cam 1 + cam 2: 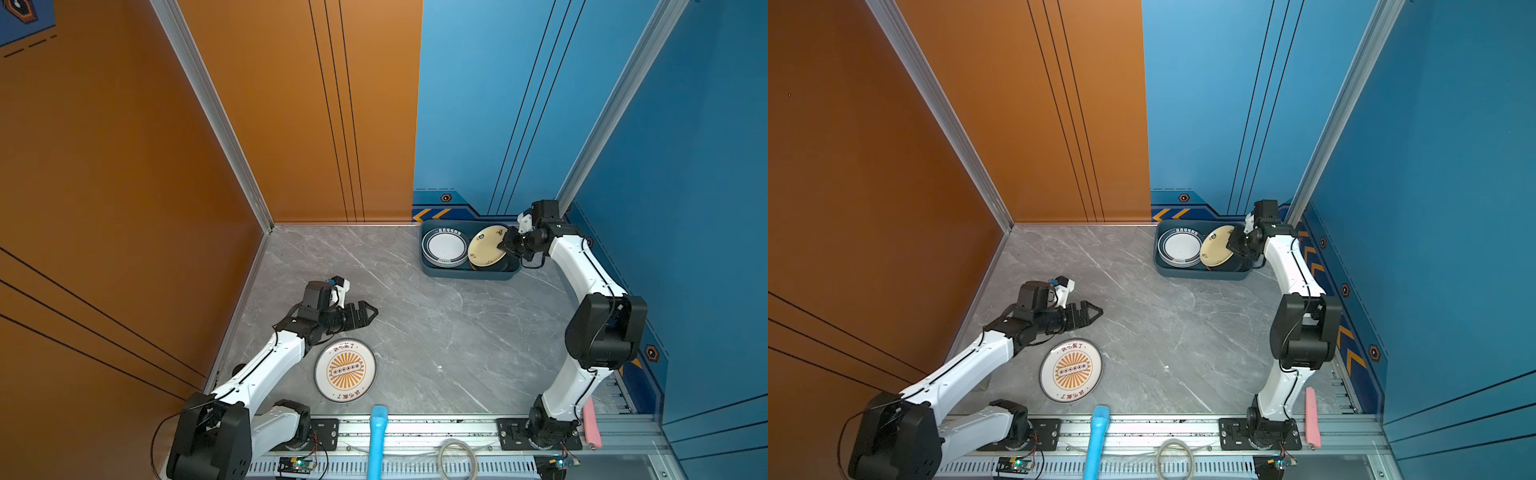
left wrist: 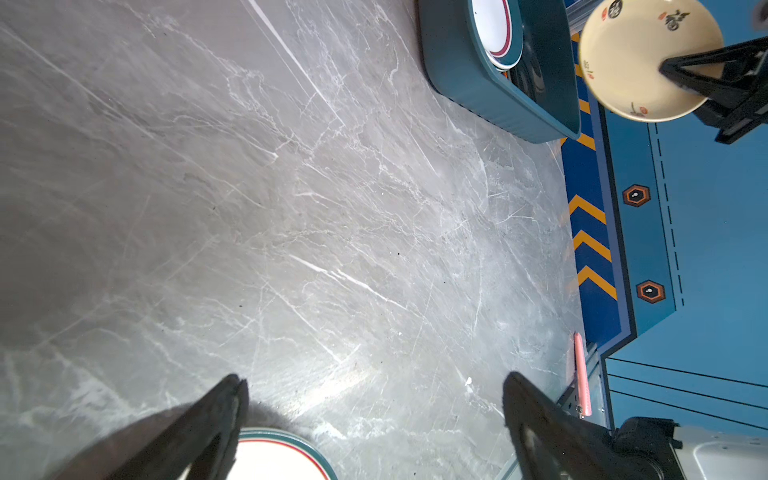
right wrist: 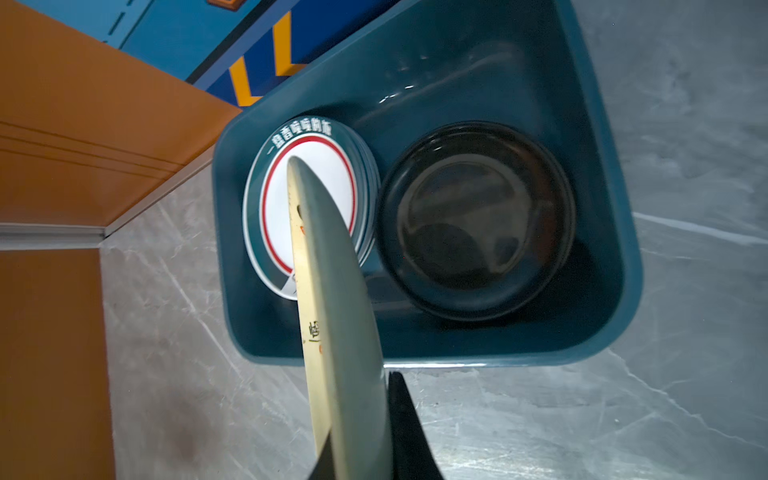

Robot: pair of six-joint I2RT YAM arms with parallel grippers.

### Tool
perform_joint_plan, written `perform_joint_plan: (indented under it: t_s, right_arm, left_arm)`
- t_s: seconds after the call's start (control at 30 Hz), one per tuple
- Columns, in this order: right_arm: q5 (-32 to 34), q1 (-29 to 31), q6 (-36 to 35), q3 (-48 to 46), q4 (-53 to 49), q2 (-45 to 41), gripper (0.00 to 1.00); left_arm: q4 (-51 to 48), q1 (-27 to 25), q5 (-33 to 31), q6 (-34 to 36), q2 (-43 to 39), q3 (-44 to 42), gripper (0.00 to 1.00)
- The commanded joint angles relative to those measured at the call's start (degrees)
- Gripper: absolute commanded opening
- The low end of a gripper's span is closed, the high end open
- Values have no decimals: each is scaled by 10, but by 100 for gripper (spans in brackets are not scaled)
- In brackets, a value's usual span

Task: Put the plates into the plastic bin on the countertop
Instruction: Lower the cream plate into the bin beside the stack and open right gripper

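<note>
The tilted cream plate in my right gripper goes down onto the black plate in the bin below next. My gripper releases the cream plate's edge, as the black plate's top is clear.
The dark teal plastic bin stands at the back right of the grey countertop. Inside it lie a stack of white plates with dark teal rims and a black plate. My right gripper is shut on the edge of a cream plate, held tilted over the black one. A white plate with an orange sunburst lies flat near the front. My left gripper hovers open just behind it, holding nothing.
A blue-handled tool and a coiled cable lie on the front rail. A pink strip sits by the right arm's base. Orange and blue walls close in the left, back and right sides.
</note>
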Motion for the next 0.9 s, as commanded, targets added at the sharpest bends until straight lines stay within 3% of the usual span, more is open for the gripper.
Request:
perform_joint_plan:
  t_s: [0.0, 0.3, 0.87]
  right_arm:
    - [57, -12, -15, 41, -29, 13, 0]
    - [85, -26, -22, 115, -65, 83, 0]
    - [85, -28, -21, 149, -74, 178, 0]
  left_arm:
    - [-12, 6, 16, 14, -7, -5, 98]
    - [-6, 10, 22, 12, 3, -8, 98]
    - [20, 14, 29, 10, 16, -8, 98]
